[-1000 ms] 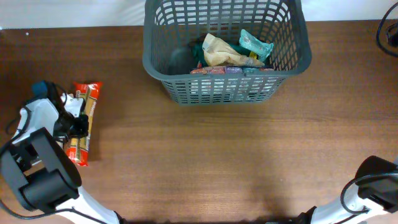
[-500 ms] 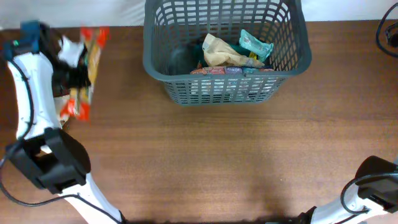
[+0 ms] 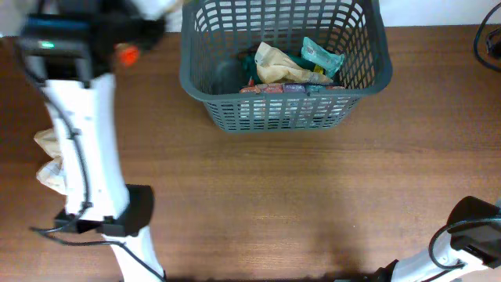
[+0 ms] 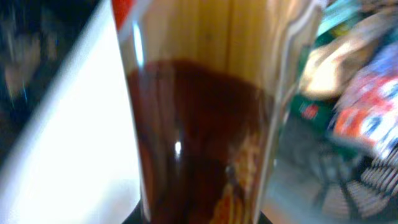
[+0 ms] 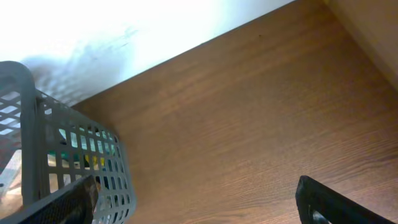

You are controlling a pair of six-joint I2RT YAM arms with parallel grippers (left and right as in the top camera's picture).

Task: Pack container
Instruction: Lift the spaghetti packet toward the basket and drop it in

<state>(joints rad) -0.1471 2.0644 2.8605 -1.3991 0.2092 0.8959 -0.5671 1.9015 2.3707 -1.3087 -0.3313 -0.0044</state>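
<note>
I will move my left gripper to the right in the overhead view next. It will then go down onto the container's beige bag (image 3: 283, 67) (image 4: 333, 67), where the space above is open, and let go of the packet.
The container (image 3: 286, 110) is a dark grey lattice basket at the table's far middle; it also shows in the right wrist view (image 5: 37, 155). It holds a beige bag (image 3: 275, 64), a teal packet (image 3: 321, 53) and flat colourful packets (image 3: 286, 89). My left gripper (image 3: 129, 33) is raised and blurred just left of the container's rim, shut on a spaghetti packet (image 4: 205, 124) with a clear wrap and a red-brown label; its orange end shows in the overhead view (image 3: 127, 55). My right gripper (image 5: 199, 208) is open and empty over bare table, right of the container.
A crumpled beige bag (image 3: 48, 160) lies on the table at the left edge, beside my left arm (image 3: 78, 133). A black cable (image 3: 489, 43) lies at the far right. The white wall runs along the table's far edge.
My left gripper has lifted the spaghetti packet off the table's left side and swung it up and right to the container's left rim. The beige bag has come into view. The right arm has not moved.
</note>
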